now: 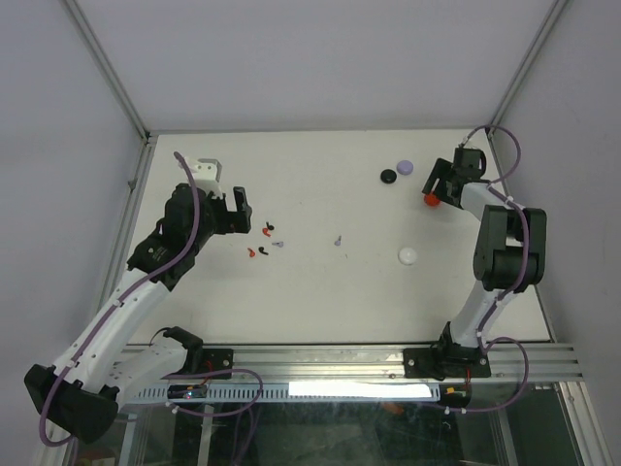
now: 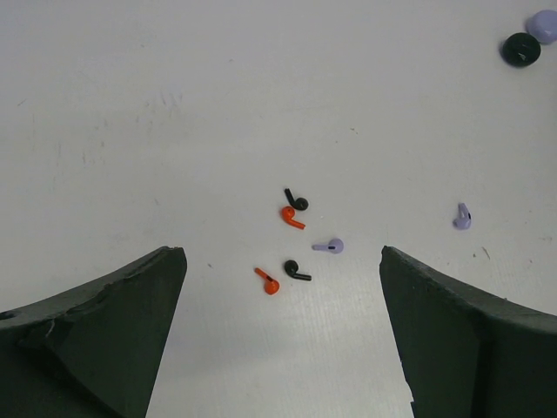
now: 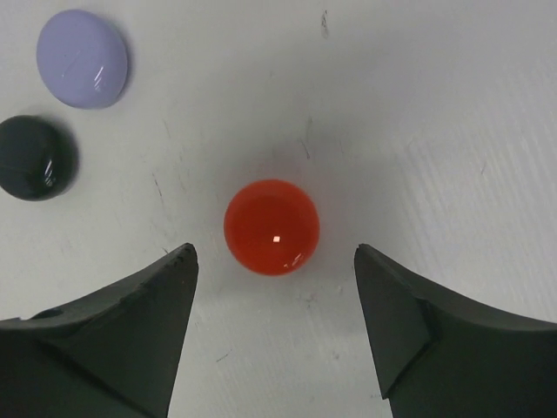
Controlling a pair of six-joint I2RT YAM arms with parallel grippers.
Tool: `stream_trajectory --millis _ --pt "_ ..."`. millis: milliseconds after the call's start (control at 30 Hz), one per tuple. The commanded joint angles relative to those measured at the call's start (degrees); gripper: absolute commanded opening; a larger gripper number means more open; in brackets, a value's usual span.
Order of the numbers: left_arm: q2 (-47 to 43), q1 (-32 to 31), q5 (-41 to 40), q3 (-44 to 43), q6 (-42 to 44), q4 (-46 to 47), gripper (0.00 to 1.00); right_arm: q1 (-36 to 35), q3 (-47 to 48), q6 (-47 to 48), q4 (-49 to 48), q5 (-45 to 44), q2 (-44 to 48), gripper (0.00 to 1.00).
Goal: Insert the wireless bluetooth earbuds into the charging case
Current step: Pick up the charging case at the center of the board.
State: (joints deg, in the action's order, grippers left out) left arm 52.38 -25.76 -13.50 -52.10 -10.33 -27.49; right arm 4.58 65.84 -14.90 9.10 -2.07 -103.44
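Observation:
Next, my right gripper lowers first, then closes, to get its open fingers around the sides of the red charging case (image 1: 430, 200) below.
Several tiny stemmed earbuds lie loose on the white table ahead of my left gripper (image 2: 281, 252), which is open and empty: two red earbuds (image 2: 291, 216) (image 2: 267, 280), two black earbuds (image 2: 297, 203) (image 2: 295, 270) and two pale purple earbuds (image 2: 331, 246) (image 2: 462, 217). In the top view the cluster (image 1: 267, 241) lies just right of my left gripper (image 1: 238, 216). My right gripper (image 3: 274, 261) is open, with the round red charging case (image 3: 271, 226) on the table just beyond its fingertips, untouched. In the top view that case (image 1: 430, 200) lies by my right gripper (image 1: 437, 186).
A round purple case (image 3: 82, 58) and a round black case (image 3: 35, 158) lie left of the red one, both closed. A round white case (image 1: 408, 255) lies nearer the front. The enclosure walls and frame posts close in the far corners.

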Motion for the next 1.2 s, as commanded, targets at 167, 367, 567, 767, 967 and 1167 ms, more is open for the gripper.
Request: stream_trajectory --millis 167,367,567,767,967,1167 --pt "0.7 1.7 3.5 0.2 0.5 2.2 0.99 0.3 8.8 5.4 2.2 3.3 -7.1 0.73" --pt "1.2 2.1 5.1 0.2 0.5 2.3 0.99 0.0 10.2 5.5 3.2 4.1 -9.6 0.66" --pt "1.4 3.2 6.3 0.1 0.4 2.4 0.99 -0.6 9.8 6.1 4.4 3.1 -10.5 0.58" --pt "2.2 3.9 8.5 0.0 0.2 2.4 0.99 -2.2 7.9 7.3 4.9 1.9 -8.4 0.45" --pt "2.5 4.1 11.4 -0.1 -0.1 2.4 0.99 -5.7 4.5 9.4 4.1 2.8 -2.7 0.38" --pt "4.1 4.2 15.3 -0.9 -0.8 2.3 0.99 -13.2 -1.0 13.1 0.9 6.2 4.7 0.38"
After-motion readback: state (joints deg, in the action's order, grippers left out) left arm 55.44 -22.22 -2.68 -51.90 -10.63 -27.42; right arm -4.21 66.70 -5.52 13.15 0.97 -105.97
